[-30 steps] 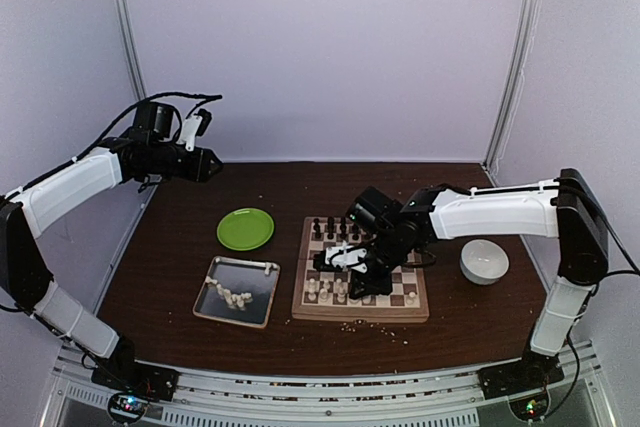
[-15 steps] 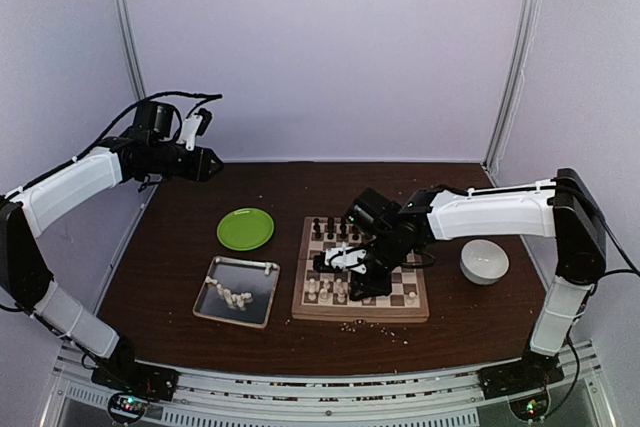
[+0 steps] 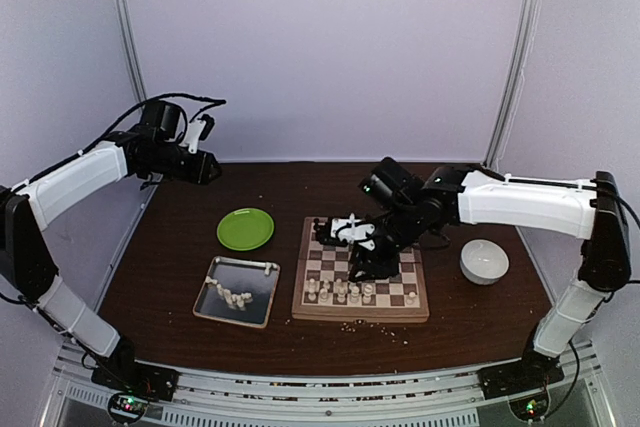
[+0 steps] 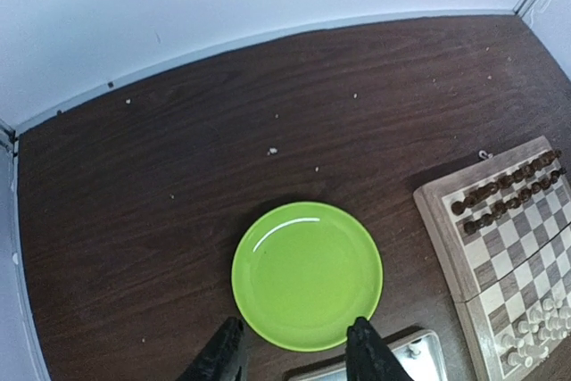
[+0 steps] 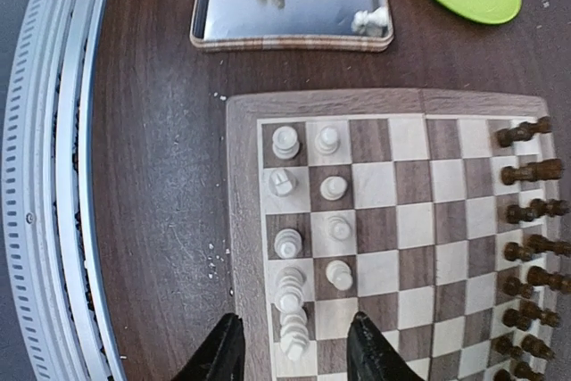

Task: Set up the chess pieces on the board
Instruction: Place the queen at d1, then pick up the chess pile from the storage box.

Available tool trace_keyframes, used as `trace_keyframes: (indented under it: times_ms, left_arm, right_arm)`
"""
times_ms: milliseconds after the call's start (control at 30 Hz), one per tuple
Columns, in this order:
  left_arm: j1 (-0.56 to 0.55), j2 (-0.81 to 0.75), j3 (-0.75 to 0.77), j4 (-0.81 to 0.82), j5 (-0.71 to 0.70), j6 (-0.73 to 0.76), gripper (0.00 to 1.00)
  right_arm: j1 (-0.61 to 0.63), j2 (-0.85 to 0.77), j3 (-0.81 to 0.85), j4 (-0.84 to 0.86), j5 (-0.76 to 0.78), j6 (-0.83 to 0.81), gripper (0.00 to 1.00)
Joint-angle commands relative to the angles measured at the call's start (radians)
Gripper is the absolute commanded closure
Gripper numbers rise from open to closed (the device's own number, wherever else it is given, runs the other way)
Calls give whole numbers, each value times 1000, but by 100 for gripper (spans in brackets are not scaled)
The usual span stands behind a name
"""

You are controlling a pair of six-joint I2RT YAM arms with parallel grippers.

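My left gripper will go down and come back past the green plate onto the clustered white pieces in the silver tray, because these are still off the board.
The board (image 3: 410,299) lies right of the table's centre. Cream-white pieces (image 3: 340,292) stand in its near rows and dark pieces (image 3: 330,227) along its far edge. My right gripper (image 3: 362,259) hovers over the board's middle, open and empty. In the right wrist view its fingers (image 5: 223,350) straddle the white pieces (image 5: 290,243) far below, and the dark pieces (image 5: 531,247) line the right edge. More white pieces (image 3: 235,297) lie in the silver tray (image 3: 262,297). My left gripper (image 3: 208,167) is open and empty, raised at the back left.
A green plate (image 3: 245,229) sits left of the board, below my left gripper (image 4: 296,359) in the left wrist view (image 4: 308,274). A white bowl (image 3: 484,261) stands right of the board. Pale crumbs (image 3: 350,325) lie along the board's near edge.
My right arm has lifted and drawn back from the white pieces in the near rows toward the board's middle. My left arm has barely shifted.
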Motion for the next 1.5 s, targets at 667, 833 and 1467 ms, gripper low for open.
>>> trace_keyframes:
  times_ms: [667,833,1467]
  left_arm:
    - [-409,-11,-240,-285,-149,-209,59]
    - [-422,8,-259,-371,-158,-219,59]
    - [-429,134,-260,-402,-222,-201,67]
  right_arm:
    - [-206,-235,-154,83,-93,0,60]
    - [-206,-234,-155,80,-101,-7,60]
    - [-208,-217,-160,81,-107,-10,60]
